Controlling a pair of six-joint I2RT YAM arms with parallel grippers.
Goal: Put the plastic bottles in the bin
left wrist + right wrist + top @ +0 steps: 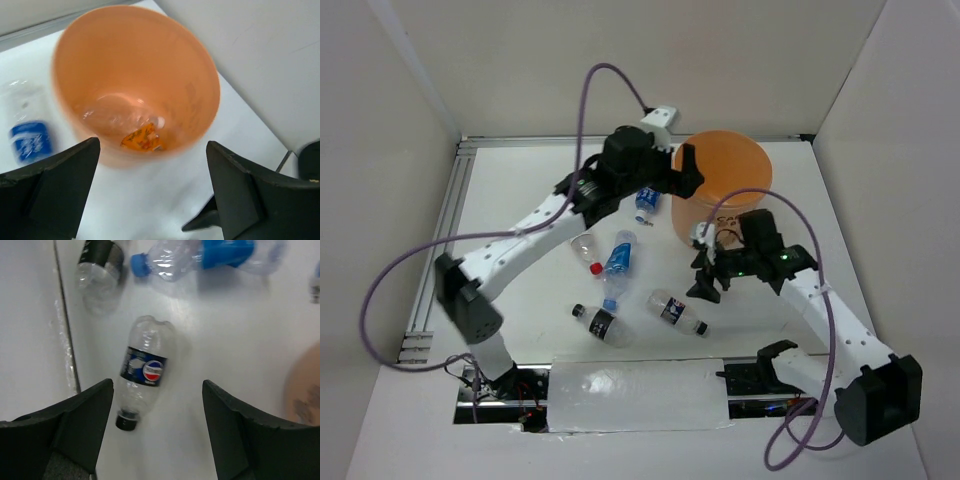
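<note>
The robot's left gripper needs to come back from the bin (725, 165) next and go down onto the other black-label bottle's body (600, 322), since the right gripper is already beside the first one.
The orange bin (725, 165) stands at the back right. My left gripper (686, 172) is open and empty, held above its left rim. The left wrist view looks down into the bin (195, 90), where a clear bottle with an orange label (142, 137) lies on the bottom. My right gripper (706, 278) is open and empty, just right of a black-label bottle (677, 310), which lies below and between its fingers in the right wrist view (145, 371). Loose on the table are another black-label bottle (602, 323), two blue-label bottles (618, 258) (645, 203) and a red-capped clear one (585, 250).
White walls close in the table on the left, back and right. A metal rail (435, 250) runs along the left edge. The right wrist view also shows the other black-label bottle (100, 260), a blue-label bottle (210, 252) and the bin's side (305, 385).
</note>
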